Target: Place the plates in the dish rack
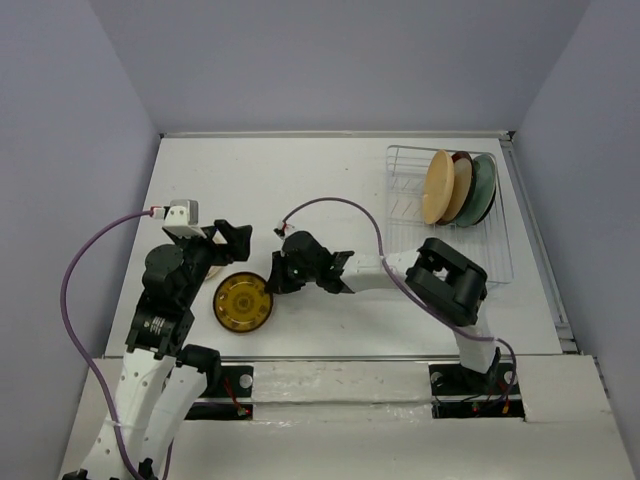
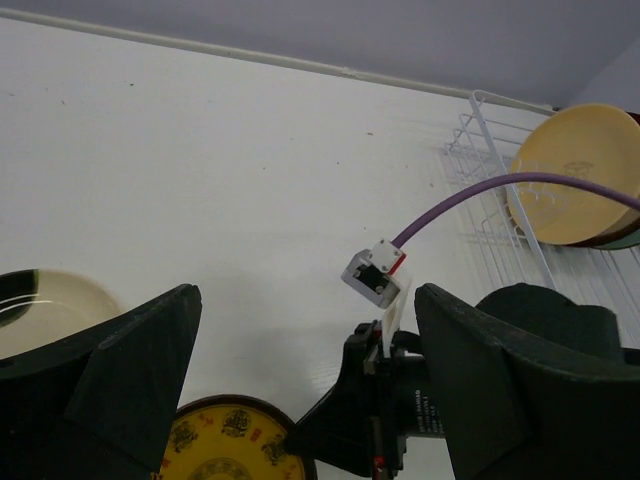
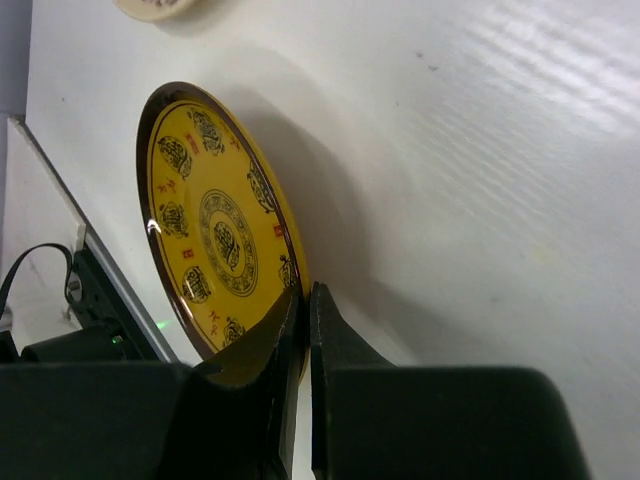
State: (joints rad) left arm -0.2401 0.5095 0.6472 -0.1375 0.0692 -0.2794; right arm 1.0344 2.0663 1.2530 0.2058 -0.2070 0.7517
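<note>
The rack's gap (image 1: 409, 194) beside the peach-orange plate is empty, so the robot's right gripper needs to lift and swing the amber-yellow plate (image 1: 242, 302) outward, lower it into that gap and then let go of it.
A small amber-yellow patterned plate (image 1: 242, 302) (image 3: 215, 225) is held up off the white table, and my right gripper (image 1: 272, 280) (image 3: 304, 296) is shut on its right rim. Just left of it and over the plate's far edge (image 2: 225, 445), my left gripper (image 1: 228, 250) (image 2: 310, 380) is open and holds nothing. The small black-and-cream plate (image 2: 45, 312) (image 3: 155, 8) lies flat beside the left gripper, mostly hidden under that arm in the top view. The white wire dish rack (image 1: 500, 250) (image 2: 470, 150) at the back right holds three plates on edge: peach-orange (image 1: 437, 187), beige with a dark red rim (image 1: 462, 185), and pale teal (image 1: 484, 190).
A purple cable (image 1: 340, 205) loops from the right wrist over the table's middle. Another purple cable (image 1: 75, 280) arcs off the left arm past the table's left edge. Walls close in the table at the back and on both sides.
</note>
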